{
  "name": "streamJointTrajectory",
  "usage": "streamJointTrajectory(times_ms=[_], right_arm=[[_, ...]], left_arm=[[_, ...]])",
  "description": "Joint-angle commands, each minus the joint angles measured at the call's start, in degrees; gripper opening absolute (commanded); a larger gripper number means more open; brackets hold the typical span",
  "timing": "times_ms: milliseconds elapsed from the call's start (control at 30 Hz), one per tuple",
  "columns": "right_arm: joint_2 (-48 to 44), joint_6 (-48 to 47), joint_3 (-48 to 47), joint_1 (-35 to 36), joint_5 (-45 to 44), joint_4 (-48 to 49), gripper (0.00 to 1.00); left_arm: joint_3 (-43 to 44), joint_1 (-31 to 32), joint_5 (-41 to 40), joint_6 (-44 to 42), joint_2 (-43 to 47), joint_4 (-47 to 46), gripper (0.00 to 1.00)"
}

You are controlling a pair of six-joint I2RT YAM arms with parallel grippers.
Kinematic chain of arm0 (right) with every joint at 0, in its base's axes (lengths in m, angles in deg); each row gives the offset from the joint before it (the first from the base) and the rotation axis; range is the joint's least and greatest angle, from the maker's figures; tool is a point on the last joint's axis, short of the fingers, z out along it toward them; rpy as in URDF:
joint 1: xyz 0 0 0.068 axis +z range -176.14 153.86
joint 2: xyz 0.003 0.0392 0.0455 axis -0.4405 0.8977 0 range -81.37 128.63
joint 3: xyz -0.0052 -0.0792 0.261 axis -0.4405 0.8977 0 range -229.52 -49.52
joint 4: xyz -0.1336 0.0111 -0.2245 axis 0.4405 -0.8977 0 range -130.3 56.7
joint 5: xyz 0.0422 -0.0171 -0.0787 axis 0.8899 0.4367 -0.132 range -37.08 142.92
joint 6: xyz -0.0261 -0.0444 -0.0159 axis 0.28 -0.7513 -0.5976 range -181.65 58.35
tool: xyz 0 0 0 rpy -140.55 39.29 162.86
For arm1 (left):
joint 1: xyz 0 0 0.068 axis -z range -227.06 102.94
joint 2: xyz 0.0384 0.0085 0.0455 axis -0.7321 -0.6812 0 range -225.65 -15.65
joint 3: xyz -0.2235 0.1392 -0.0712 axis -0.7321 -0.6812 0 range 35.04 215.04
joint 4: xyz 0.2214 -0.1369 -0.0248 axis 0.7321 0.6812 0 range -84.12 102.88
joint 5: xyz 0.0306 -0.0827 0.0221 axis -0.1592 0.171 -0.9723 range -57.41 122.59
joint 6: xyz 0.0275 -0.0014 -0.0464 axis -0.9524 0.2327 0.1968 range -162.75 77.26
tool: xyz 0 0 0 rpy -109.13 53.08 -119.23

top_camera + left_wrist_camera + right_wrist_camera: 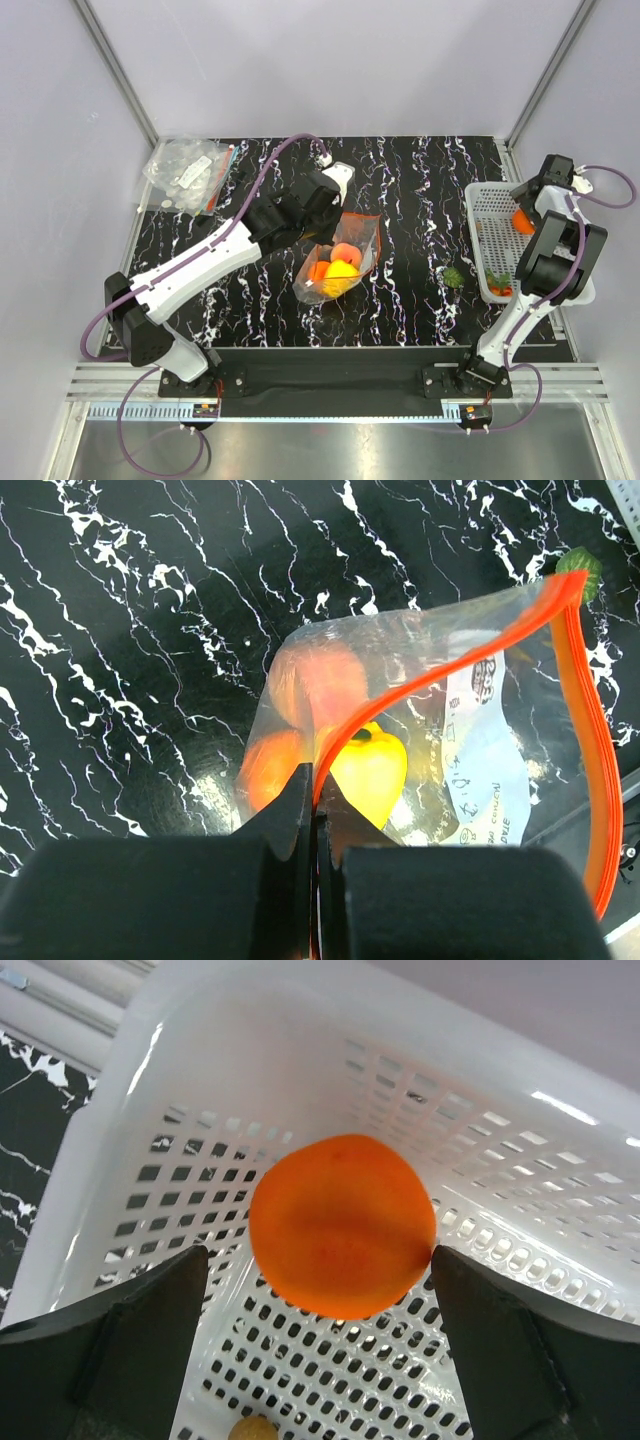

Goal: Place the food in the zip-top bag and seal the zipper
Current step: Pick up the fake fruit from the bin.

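The orange fruit sits between the fingers already, so next it stays low in the basket while my right gripper closes them onto the fruit's sides.
The zip-top bag (340,262) lies at the table's middle, a clear pouch with a white label. Inside it are an orange fruit (315,685), a peach-pink one and a yellow one (370,770). My left gripper (316,790) is shut on the red-orange zipper (450,665) at the bag's mouth, and it also shows in the top view (335,215). The strip runs up and right from the jaws, then loops back down. My right gripper (318,1252) is open inside a white basket, its fingers on either side of an orange fruit (342,1225). The right fingertip touches that fruit; the left is apart.
The white perforated basket (478,190) stands at the right edge and holds the orange fruit (522,222), red and green bits and a small tan ball (252,1428). A small green toy (454,277) lies beside it. A heap of clear bags (190,172) sits at the back left.
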Motion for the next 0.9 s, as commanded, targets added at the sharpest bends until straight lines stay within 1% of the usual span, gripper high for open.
streamJointTrajectory(times_ms=[0,100,200,233,300,333,400,500,633,733,800,867], right_arm=[[1.8,1.8,-1.9,-0.9,-2.2,2.6,1.0],[2.8,2.3,-2.2,-0.9,-4.5,1.5,1.0],[2.6,2.6,-1.1,-1.0,-4.3,2.4,0.93],[2.7,2.7,-0.8,-0.9,-3.4,2.9,0.87],[2.9,2.6,0.1,-1.0,-2.7,3.1,0.82],[2.5,2.8,0.3,-1.0,-2.6,2.9,0.73],[1.1,2.8,1.7,-1.0,-1.7,3.2,0.68],[-4.7,1.5,5.7,-0.9,-0.9,5.8,0.65],[-15.4,-0.6,10.4,-0.9,1.2,7.8,0.63],[-22.4,-1.4,13.5,-0.7,6.7,8.6,0.6],[-27.0,-2.0,14.2,-0.5,9.4,7.0,0.6],[-30.1,-2.7,14.7,0.2,14.0,5.2,0.6]], left_arm=[[3.8,-0.2,0.7,-1.0,0.1,-0.6,0.0],[4.0,-0.2,0.5,-0.8,0.1,-0.6,0.0],[3.9,-0.2,0.5,-0.6,0.1,-0.7,0.0],[3.9,-0.2,0.5,-0.6,0.1,-0.7,0.0],[3.9,-0.2,0.5,-0.6,0.1,-0.7,0.0],[3.9,-0.2,0.5,-0.6,0.2,-0.7,0.0],[3.6,-0.2,0.5,-0.4,0.4,-1.0,0.0],[3.2,-0.2,0.5,-0.4,0.8,-1.2,0.0],[2.5,-0.2,0.5,-0.4,1.2,-1.8,0.0],[2.3,-0.2,0.5,-0.4,1.5,-2.1,0.0],[2.1,-0.2,0.3,-0.5,1.5,-2.3,0.0],[1.7,-0.2,0.2,-0.6,1.8,-2.7,0.0]])
